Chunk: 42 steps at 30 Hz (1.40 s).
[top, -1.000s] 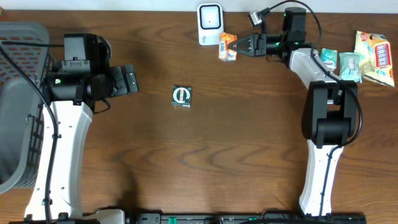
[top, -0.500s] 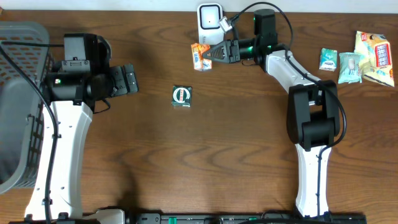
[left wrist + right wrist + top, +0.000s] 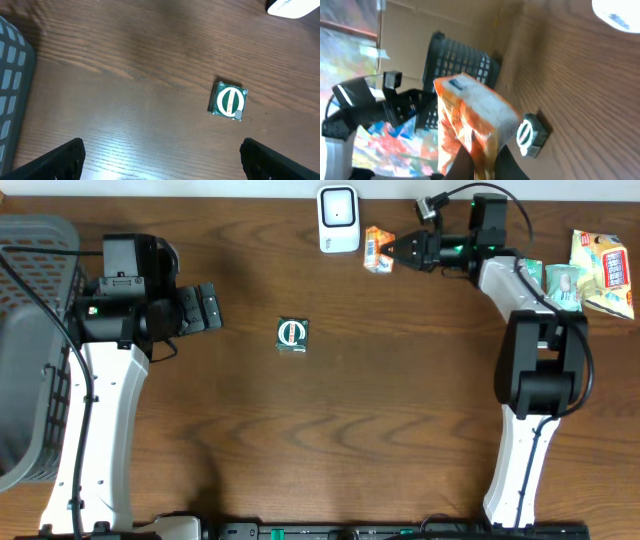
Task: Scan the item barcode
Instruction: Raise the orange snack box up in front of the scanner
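Observation:
My right gripper turns the orange packet over the scanner (image 3: 338, 218) next, then releases it at the snack packets, since they lie clear of the scanner.
An orange snack packet (image 3: 379, 250) hangs above the table just right of the white barcode scanner (image 3: 338, 218). My right gripper (image 3: 397, 250) is shut on the packet's right end. In the right wrist view the packet (image 3: 472, 117) is pinched between the two dark fingers (image 3: 462, 165), and the scanner's (image 3: 617, 12) edge shows at the top right. My left gripper (image 3: 212, 308) is open and holds nothing, well left of a small green packet (image 3: 292, 334). In the left wrist view that green packet (image 3: 229, 100) lies ahead of the wide-apart left gripper (image 3: 164, 162).
A grey basket (image 3: 35, 340) stands at the left edge. Several snack packets (image 3: 603, 272) lie at the back right beside the right arm. The green packet (image 3: 532, 135) and a dark basket (image 3: 455, 70) also show in the right wrist view.
The right gripper carried the orange packet left past the scanner's front, then swung back right; it now sits just right of the scanner. The left arm has not moved.

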Available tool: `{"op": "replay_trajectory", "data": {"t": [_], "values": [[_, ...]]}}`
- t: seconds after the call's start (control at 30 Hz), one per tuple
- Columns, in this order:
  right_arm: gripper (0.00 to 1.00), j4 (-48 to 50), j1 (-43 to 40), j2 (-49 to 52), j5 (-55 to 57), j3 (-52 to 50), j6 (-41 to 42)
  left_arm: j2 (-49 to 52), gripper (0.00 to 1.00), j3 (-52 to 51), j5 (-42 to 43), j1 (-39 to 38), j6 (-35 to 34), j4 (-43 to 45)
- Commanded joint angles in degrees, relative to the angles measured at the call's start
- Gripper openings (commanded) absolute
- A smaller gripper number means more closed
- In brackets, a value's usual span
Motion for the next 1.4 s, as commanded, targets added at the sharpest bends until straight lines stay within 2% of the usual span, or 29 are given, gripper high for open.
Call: {"op": "replay_trajectory", "data": {"t": [0.0,0.03,0.07,0.1,0.17,0.3,0.37,0.43,0.6,0.7,0.8,0.97,1.13,1.37], "values": [[0.02,-12.5,0.9,-5.5,6.7,0.1,-13.2,0.0,0.98,0.1,-0.5,0.2,0.1,-0.2],[0.02,-20.7,1.0,-7.0,15.9,0.1,-18.6,0.0,0.98,0.1,-0.5,0.2,0.1,-0.2],[0.01,-24.8,1.3,-7.8,22.6,0.1,-20.9,0.0,0.98,0.1,-0.5,0.2,0.1,-0.2],[0.01,-31.3,2.1,-9.9,37.6,0.1,-23.6,0.0,0.98,0.1,-0.5,0.2,0.1,-0.2],[0.01,-35.5,3.7,-11.9,53.7,0.1,-24.8,0.0,0.98,0.1,-0.5,0.2,0.1,-0.2],[0.01,-35.8,8.6,-15.8,82.7,0.1,-26.1,0.0,0.98,0.1,-0.5,0.2,0.1,-0.2],[0.01,-33.0,11.3,-16.1,92.3,0.1,-30.1,0.0,0.98,0.1,-0.5,0.2,0.1,-0.2],[0.01,-28.3,14.5,-15.1,97.9,0.1,-39.3,0.0,0.98,0.1,-0.5,0.2,0.1,-0.2],[0.01,-13.6,20.3,-10.9,98.8,0.1,-60.0,0.0,0.98,0.1,-0.5,0.2,0.1,-0.2],[0.01,-3.0,22.4,-8.5,99.5,0.1,-66.2,0.0,0.98,0.1,-0.5,0.2,0.1,-0.2],[0.01,7.2,23.2,-6.5,99.8,0.1,-66.8,0.0,0.98,0.1,-0.5,0.2,0.1,-0.2],[0.01,15.9,23.2,-5.1,97.0,0.5,-66.1,0.0,0.98,0.1,-0.5,0.2,0.1,-0.2],[0.01,16.2,22.7,-2.4,92.5,4.8,-66.1,0.0,0.98,0.1,-0.5,0.2,0.1,-0.2],[0.01,14.9,22.7,4.8,95.1,10.7,-68.8,0.0,0.98,0.1,-0.5,0.2,0.1,-0.2]]}}
